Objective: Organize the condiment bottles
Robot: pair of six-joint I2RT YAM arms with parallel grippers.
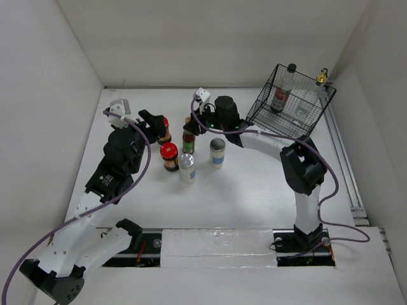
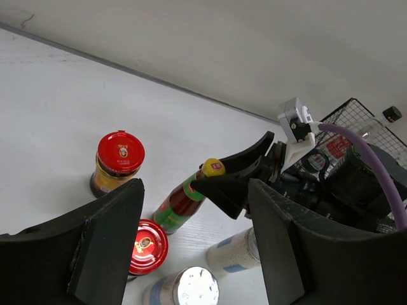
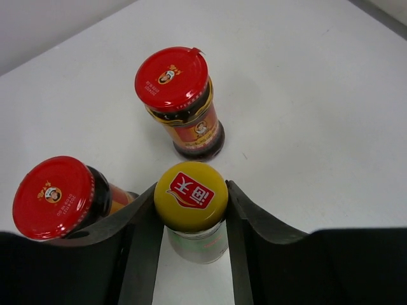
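The basket's empty near section (image 1: 269, 118) is right of my right gripper in the top view, so next I lift the dark sauce bottle across, lower it inside and release.
My right gripper (image 3: 191, 204) is shut on the yellow cap of the dark sauce bottle (image 3: 191, 194), one finger pressed against each side; the bottle (image 1: 188, 141) stands upright on the table. Two red-lidded jars (image 3: 175, 82) (image 3: 54, 197) stand just left of it. Two silver-lidded white shakers (image 1: 186, 168) (image 1: 217, 152) stand nearer the arms. My left gripper (image 1: 152, 122) hangs open beside the far red-lidded jar (image 1: 165, 131), with nothing between its fingers (image 2: 108, 241). A black-capped bottle (image 1: 283, 89) and a clear gold-capped bottle (image 1: 315, 94) are in the wire basket.
The black wire basket (image 1: 261, 109) sits tilted at the back right, against the wall corner. White walls close in the table on the left, back and right. The right arm's purple cable (image 2: 375, 165) loops close to the bottle cluster.
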